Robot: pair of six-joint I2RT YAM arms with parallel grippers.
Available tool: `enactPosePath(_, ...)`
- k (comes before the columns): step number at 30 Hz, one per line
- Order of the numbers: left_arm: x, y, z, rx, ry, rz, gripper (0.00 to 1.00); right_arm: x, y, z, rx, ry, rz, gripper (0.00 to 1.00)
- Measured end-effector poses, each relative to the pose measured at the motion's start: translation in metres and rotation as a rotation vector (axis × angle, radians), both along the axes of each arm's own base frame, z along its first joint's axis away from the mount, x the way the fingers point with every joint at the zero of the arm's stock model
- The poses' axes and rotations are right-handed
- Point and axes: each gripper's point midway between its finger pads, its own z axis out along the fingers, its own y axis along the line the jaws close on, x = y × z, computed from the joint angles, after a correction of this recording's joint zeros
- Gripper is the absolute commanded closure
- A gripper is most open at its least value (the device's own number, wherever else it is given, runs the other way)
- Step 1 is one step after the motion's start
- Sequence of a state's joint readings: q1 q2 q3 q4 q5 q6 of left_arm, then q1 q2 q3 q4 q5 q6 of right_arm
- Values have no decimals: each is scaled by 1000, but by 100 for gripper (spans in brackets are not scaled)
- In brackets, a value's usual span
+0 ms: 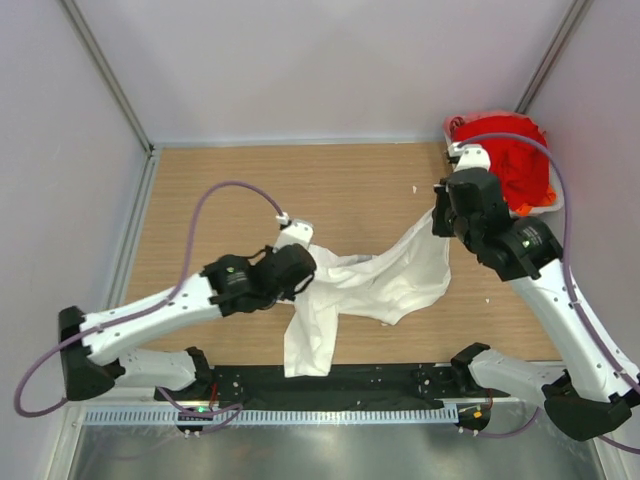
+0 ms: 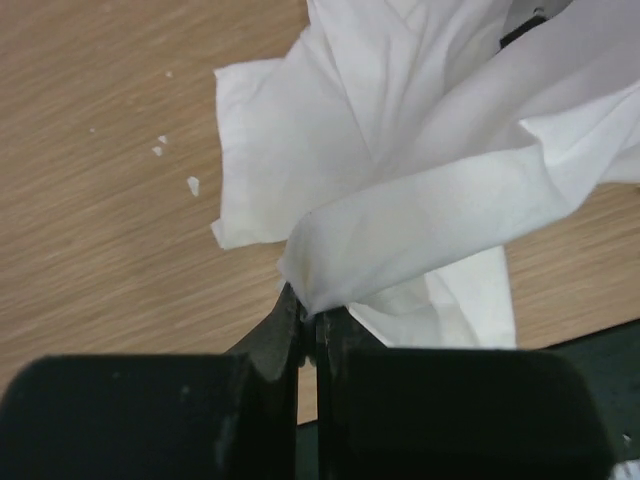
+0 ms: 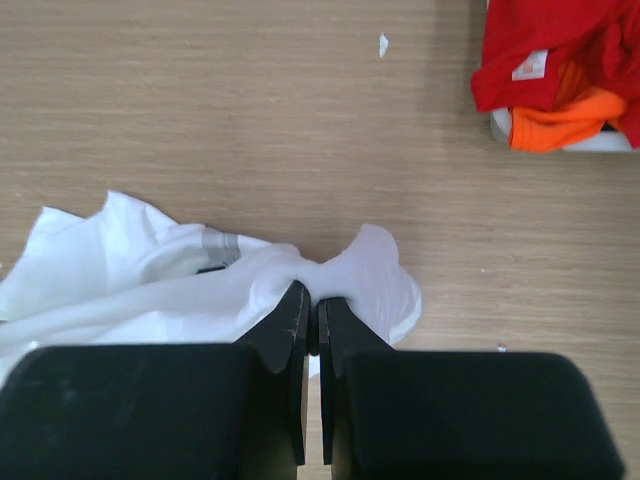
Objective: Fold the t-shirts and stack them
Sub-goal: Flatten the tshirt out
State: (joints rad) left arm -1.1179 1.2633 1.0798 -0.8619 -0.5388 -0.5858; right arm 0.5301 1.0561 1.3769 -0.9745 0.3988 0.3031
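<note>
My right gripper next rises to spread the crumpled t-shirt. It then lowers outward and releases the t-shirt's end over the bare back tabletop, which lies outward of my gripper.
The white t-shirt [image 1: 375, 280] hangs stretched and crumpled between my two grippers above the table's middle. My left gripper [image 1: 305, 262] is shut on its left part; in the left wrist view [image 2: 308, 308] the cloth [image 2: 420, 200] bunches at the fingertips. My right gripper [image 1: 438, 215] is shut on the shirt's right end; in the right wrist view [image 3: 312, 300] white cloth [image 3: 130, 270] is pinched between the tips. A lower flap hangs down to the front edge. The red and orange t-shirts [image 1: 515, 160] lie heaped in the tub at the back right, also in the right wrist view [image 3: 560, 60].
The pale tub [image 1: 550, 205] sits at the back right corner under the red heap. Small white crumbs [image 2: 192, 185] lie on the wooden table [image 1: 220, 190]. A black strip [image 1: 380, 380] runs along the near edge. Grey walls enclose the sides and back.
</note>
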Motion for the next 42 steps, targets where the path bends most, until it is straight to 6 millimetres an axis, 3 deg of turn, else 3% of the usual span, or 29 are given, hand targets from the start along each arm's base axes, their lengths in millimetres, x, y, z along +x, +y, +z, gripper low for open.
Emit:
enactPosePath(4,1,18,92,-158,-143,7,100,-1,5,47,40,-88,50,99)
enactPosePath(8,-5,56,179,-284,-291,10,100,-16,11,130,154,-267,138,99)
enactPosePath(11,-11,81,225,-340,-374,2,100,-44,11,186,244,-429,227,99)
enactPosePath(14,-20,101,276,-421,-466,-32,100,-94,-2,236,314,-630,328,98)
enactPosePath(17,-32,118,320,-503,-553,-96,100,-158,-22,281,371,-862,430,98)
enactPosePath(21,-51,115,364,-600,-620,-243,100,-245,-46,324,405,-1145,572,99)
enactPosePath(23,-58,107,378,-621,-642,-325,100,-271,-52,337,387,-1235,619,99)
enactPosePath(26,-59,97,385,-599,-666,-393,100,-280,-54,345,349,-1288,635,99)
enactPosePath(30,-55,96,385,-541,-700,-417,100,-267,-48,351,307,-1294,635,99)
enactPosePath(34,-36,100,376,-444,-732,-340,100,-217,-30,360,269,-1240,591,99)
enactPosePath(37,-9,96,352,-299,-716,-236,100,-149,-12,354,222,-1153,506,99)
enactPosePath(38,1,93,340,-246,-704,-203,100,-118,-2,345,198,-1103,474,99)
enactPosePath(40,24,89,312,-135,-663,-137,100,-47,22,314,137,-971,416,99)
enactPosePath(42,57,97,273,-23,-583,-44,100,27,50,265,60,-813,376,99)
